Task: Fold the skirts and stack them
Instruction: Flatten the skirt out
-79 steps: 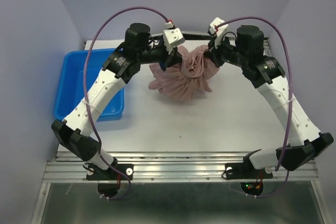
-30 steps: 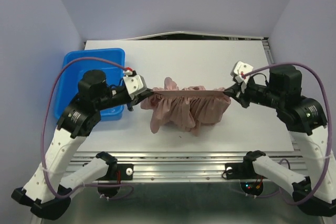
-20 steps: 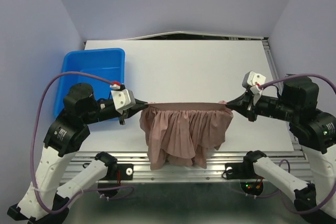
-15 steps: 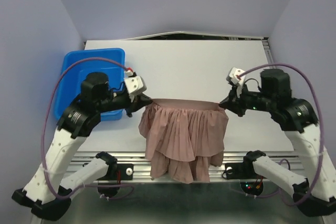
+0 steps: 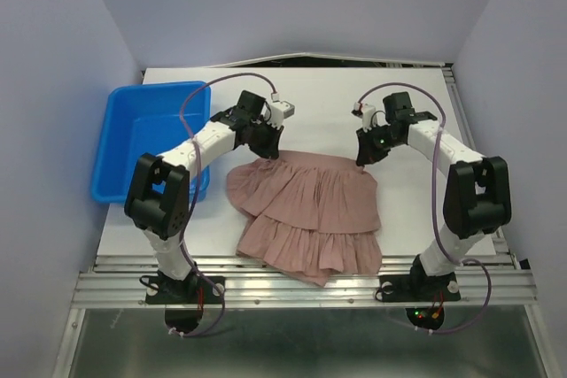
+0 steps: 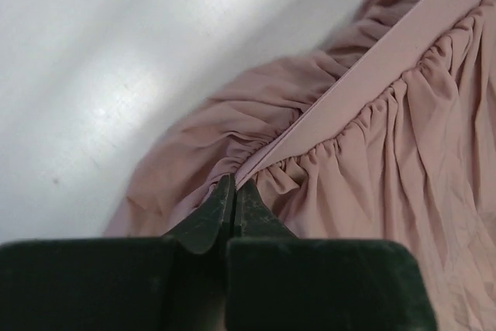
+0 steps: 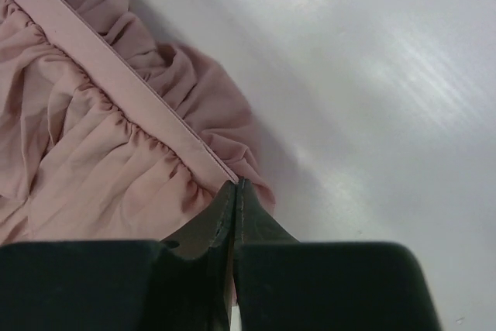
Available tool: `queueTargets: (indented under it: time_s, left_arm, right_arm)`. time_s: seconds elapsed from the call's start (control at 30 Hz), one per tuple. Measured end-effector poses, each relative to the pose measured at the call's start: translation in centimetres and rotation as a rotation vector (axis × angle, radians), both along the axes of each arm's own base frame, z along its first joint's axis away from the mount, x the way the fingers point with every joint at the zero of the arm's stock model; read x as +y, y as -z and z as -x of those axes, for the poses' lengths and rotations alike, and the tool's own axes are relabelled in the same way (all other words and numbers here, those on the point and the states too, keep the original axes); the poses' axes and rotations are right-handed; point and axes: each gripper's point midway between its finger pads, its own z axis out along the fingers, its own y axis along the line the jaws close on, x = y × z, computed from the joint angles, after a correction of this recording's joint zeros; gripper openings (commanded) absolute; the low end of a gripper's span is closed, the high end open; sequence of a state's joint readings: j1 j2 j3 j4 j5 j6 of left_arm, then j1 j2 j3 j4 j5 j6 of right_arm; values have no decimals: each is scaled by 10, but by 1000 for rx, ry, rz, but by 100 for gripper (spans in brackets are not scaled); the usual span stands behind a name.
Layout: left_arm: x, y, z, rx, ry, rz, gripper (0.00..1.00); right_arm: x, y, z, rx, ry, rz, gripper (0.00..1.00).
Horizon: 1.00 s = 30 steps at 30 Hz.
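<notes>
Next, my left gripper drags its waistband [image 6: 364,75] end outward and away from the blue bin, then opens over bare table, because the hem reaches onto the rail.
One mauve-pink skirt [image 5: 310,210] lies spread flat on the white table, waistband at the far side, ruffled hem at the near edge. My left gripper [image 5: 263,153] is shut on the left end of the waistband [image 6: 364,75]; its fingertips [image 6: 225,195] pinch the gathered cloth [image 6: 372,168]. My right gripper [image 5: 361,159] is shut on the right end of the waistband [image 7: 108,60], jaws closed on the band's corner, with the skirt's cloth [image 7: 85,168] to its left. Both grippers are low at the table surface.
A blue plastic bin [image 5: 151,135] stands at the left of the table, beside my left arm. Bare white table [image 5: 319,104] lies beyond the skirt. The metal rail [image 5: 301,276] runs along the near edge, just under the hem.
Both grippers lifted the bunched skirt, pulled it taut and hanging over the near edge, then moved away from the bases and lowered it, so it now lies spread flat.
</notes>
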<state>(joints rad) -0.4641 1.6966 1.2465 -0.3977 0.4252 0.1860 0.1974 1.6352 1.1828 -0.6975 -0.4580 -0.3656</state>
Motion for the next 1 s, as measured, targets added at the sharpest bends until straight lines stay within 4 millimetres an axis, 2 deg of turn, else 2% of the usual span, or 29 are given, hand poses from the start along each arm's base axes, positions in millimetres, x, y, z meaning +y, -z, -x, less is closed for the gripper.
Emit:
queueTargets:
  time_s: [0.13,0.23,0.3,0.37,0.43,0.47,0.53,0.57,0.67,0.77,0.83,0.9,1.0]
  left_arm:
    - [-16,-7,-49,-72,-22,17,0]
    - [-29,-7,-87,-118,-25,24,0]
    - [-37,-1,-109,-129,-24,20,0]
    - [-45,8,-130,-138,-24,17,0]
    - [-55,19,-151,-135,-22,12,6]
    - [-59,24,-161,-142,-22,15,16]
    - [-67,34,-177,-146,-21,19,29]
    - [-70,38,-182,-143,-22,19,40]
    - [-68,37,-201,-176,-50,9,45]
    - [-51,18,-217,-217,-92,4,46]
    - [-39,6,-218,-230,-108,-5,46]
    - [-21,-5,-205,-225,-125,-13,46]
    - [5,-23,-152,-178,-130,-27,45]
  right_arm:
    - [-17,8,-47,-20,65,-28,1]
    - [-27,17,-69,-23,97,-42,1]
    - [-33,30,-80,-6,114,-48,1]
    - [-36,41,-83,17,125,-52,1]
    - [-42,55,-86,50,148,-57,1]
    - [-44,60,-88,63,160,-62,1]
    - [-50,68,-88,88,189,-71,1]
    - [-53,69,-88,94,205,-75,1]
    - [-63,70,-85,109,244,-70,1]
    - [-67,70,-70,153,289,-80,1]
    - [-67,69,-56,192,319,-93,1]
    - [-65,70,-38,238,348,-103,1]
    - [-61,70,-17,306,396,-121,1]
